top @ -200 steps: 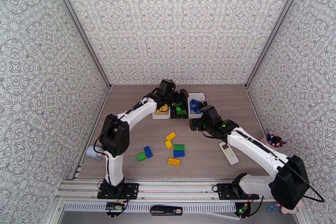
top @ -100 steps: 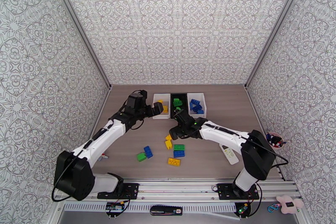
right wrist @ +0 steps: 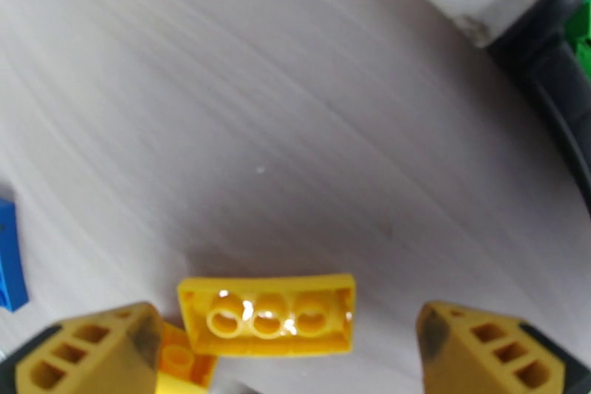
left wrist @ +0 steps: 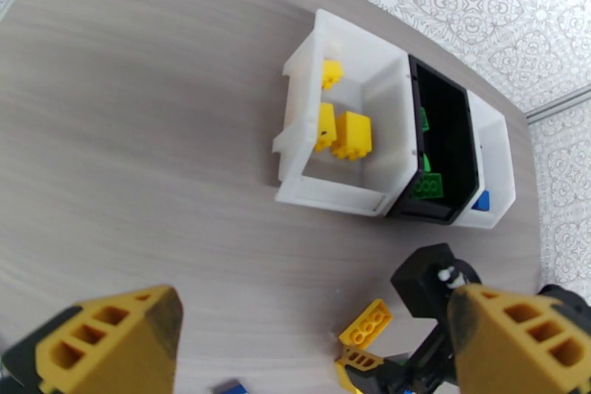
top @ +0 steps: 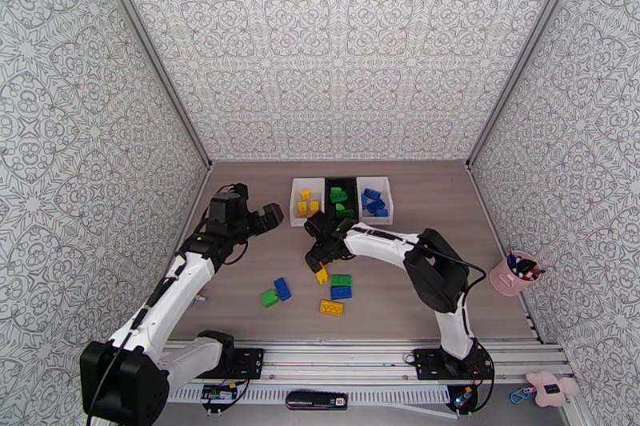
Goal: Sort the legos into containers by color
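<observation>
My right gripper should move down onto the upside-down yellow lego before it closes on the lego's short ends, since the lego already lies lengthwise between the open fingers.
Three containers stand in a row at the back: a white bin [top: 298, 212] with yellow legos [left wrist: 347, 133], a black bin [top: 326, 197] with green ones, and a white bin [top: 390, 197] with blue ones. Loose legos lie mid-table: yellow [top: 322, 275], green [top: 342, 280], blue [top: 341, 292], yellow [top: 331, 308], blue [top: 282, 288] and green [top: 270, 299]. My right gripper [top: 316, 260] hangs open low over an upside-down yellow lego [right wrist: 270, 314], which lies between its fingers [right wrist: 89, 347]. My left gripper [top: 262, 216] is open and holds nothing, left of the bins.
A pink cup [top: 509, 276] with pens stands at the table's right edge. Patterned walls close in the back and both sides. A second yellow lego [right wrist: 177, 367] touches the upside-down one, and a blue lego [right wrist: 9, 259] lies further left in the right wrist view.
My left arm has swung left, away from the bins, with its gripper still open. My right gripper has moved left and down from the blue bin to the yellow legos.
</observation>
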Robot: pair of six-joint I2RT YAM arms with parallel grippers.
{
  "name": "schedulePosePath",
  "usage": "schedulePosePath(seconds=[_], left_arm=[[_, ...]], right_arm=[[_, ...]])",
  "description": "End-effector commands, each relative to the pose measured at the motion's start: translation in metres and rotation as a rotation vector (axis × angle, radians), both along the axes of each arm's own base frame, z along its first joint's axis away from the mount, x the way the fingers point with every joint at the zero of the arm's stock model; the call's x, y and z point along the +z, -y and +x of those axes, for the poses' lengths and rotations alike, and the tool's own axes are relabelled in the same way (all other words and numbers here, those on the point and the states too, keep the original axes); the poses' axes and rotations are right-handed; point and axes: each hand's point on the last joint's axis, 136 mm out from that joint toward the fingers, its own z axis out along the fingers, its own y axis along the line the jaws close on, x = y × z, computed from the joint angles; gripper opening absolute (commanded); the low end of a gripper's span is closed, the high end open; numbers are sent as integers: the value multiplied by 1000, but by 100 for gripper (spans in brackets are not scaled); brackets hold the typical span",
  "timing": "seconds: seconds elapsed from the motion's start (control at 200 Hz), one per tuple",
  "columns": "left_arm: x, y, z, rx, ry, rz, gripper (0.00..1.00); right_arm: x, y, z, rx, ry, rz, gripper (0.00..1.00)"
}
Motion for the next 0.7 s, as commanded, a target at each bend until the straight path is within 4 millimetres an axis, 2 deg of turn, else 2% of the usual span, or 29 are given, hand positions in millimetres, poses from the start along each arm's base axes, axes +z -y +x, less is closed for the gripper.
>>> schedulePosePath(seconds=[0.0, 0.37, 0.51, 0.695], left_arm=[[-9, -4, -3, 20, -32, 3, 100], [-16, -1, -1, 13, -50, 4, 100], [-19, 0, 0, 13, -55, 4, 100], [-21, 2, 1, 13, -61, 1, 100]], right_arm=[[-6, -5, -5, 28, -34, -42, 94], [-26, -2, -6, -11, -88, -103, 82], [-28, 0, -5, -22, -91, -120, 76], [-26, 1, -4, -34, -83, -122, 64]])
